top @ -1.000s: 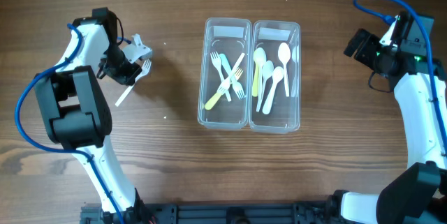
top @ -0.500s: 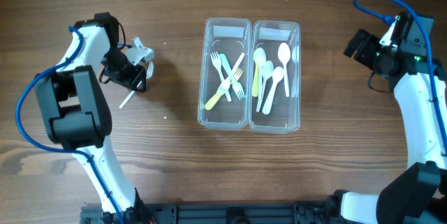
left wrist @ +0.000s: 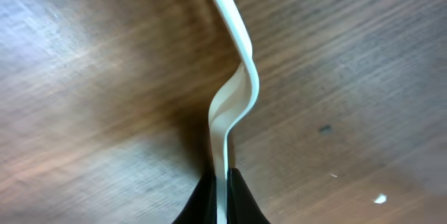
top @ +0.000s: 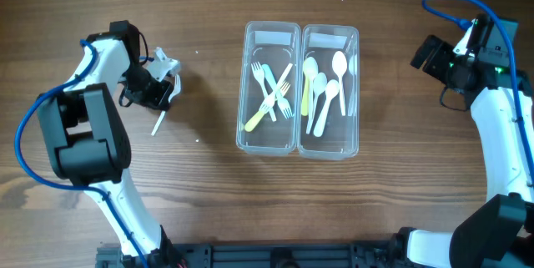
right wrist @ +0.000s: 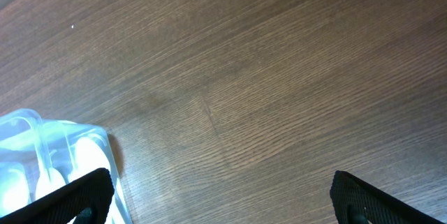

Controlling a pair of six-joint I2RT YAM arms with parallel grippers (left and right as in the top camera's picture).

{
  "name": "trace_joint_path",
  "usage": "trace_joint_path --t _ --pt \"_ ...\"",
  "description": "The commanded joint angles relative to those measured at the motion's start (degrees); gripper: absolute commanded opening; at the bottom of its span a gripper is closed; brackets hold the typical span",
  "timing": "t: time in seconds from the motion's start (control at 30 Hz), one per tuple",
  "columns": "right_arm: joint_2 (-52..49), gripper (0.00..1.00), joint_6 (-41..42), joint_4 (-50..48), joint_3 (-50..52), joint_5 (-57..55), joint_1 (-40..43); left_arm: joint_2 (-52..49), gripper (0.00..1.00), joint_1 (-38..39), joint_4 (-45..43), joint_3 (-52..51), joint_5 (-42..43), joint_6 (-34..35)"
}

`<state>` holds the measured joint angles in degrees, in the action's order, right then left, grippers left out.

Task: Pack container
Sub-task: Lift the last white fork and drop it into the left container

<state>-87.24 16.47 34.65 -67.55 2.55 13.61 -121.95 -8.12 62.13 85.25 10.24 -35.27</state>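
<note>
Next I should raise my left gripper, swing the fork over the tub of forks and release it, as that tub lies to the gripper's right in the overhead view.
The clear twin-tub container (top: pixel 299 143) stands at the table's middle. Its left tub holds several forks (top: pixel 271 91); its right tub holds several spoons (top: pixel 324 91). A corner of the container shows in the right wrist view (right wrist: pixel 42 140). My left gripper (top: pixel 160 93) is at the far left, shut on a white plastic fork (top: pixel 157 123) whose handle hangs down toward the table. In the left wrist view the jaws (left wrist: pixel 222 196) pinch the curved white fork (left wrist: pixel 234 91) edge-on. My right gripper (right wrist: pixel 220 196) is open and empty over bare wood, right of the container.
The brown wooden table (top: pixel 209 193) surrounds the container. The right arm (top: pixel 501 134) stands along the right edge and the left arm (top: pixel 83 143) along the left edge.
My left gripper has turned the white fork from slanting to nearly upright and lifted it slightly. The right arm has not moved.
</note>
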Motion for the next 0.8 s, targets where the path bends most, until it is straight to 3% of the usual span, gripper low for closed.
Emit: trace_joint_path --t 0.0,0.17,0.33,0.53,0.67,0.77 --pt "-0.8 1.00 0.2 -0.1 -0.3 0.1 0.0 1.7 0.04 1.6 6.2 7.3 6.0 8.5" --pt "-0.8 1.00 0.3 -0.2 -0.3 1.0 0.0 9.0 0.04 6.3 14.2 18.4 18.2 20.3" --pt "-0.8 1.00 0.2 -0.1 -0.3 1.4 0.0 17.9 0.04 18.4 5.4 19.3 19.4 30.0" --pt "-0.8 1.00 0.2 -0.1 -0.3 1.4 0.0 15.3 0.05 32.4 -2.5 17.0 2.2 46.1" --pt "-0.8 1.00 0.2 -0.1 -0.3 1.4 0.0 10.9 0.06 36.8 -5.3 16.9 -5.8 51.3" --pt "-0.8 1.00 0.2 -0.1 -0.3 1.4 0.0 8.0 0.16 37.2 -6.1 16.9 -6.7 52.5"
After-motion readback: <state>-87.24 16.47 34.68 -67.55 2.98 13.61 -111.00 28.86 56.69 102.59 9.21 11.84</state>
